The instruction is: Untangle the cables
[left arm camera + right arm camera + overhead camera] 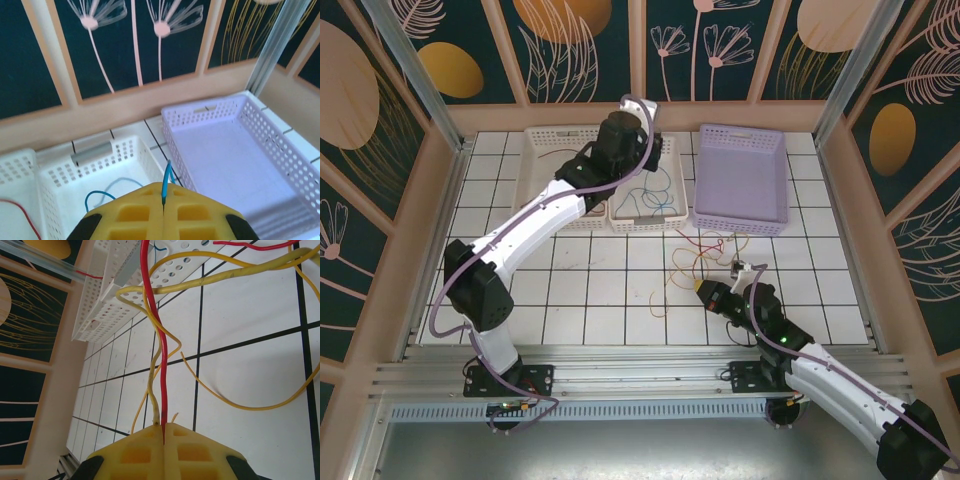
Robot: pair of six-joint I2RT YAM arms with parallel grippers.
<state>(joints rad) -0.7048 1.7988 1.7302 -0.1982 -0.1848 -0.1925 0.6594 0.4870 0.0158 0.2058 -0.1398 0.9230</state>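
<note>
I should tip my left gripper down and lower it to release the blue cable (167,182) over the white basket's bottom, as the cable's loops lie below it.
My left gripper (164,200) is shut on a thin blue cable (167,182), held above the right white basket (125,150). Other blue cables lie inside that white basket (645,195). Low over the tiles, my right gripper (164,432) is shut on a red cable (160,365) that runs straight up toward the white basket. A yellow cable (240,405) twists around the red one, and its end touches the left finger. The tangle of red and yellow cables (705,250) lies in front of the purple basket.
Two white baskets (545,160) stand side by side at the back, with the purple basket (740,180) to their right. A red cable (25,215) lies in the left white basket. Wooden walls enclose the tiled table (590,290).
</note>
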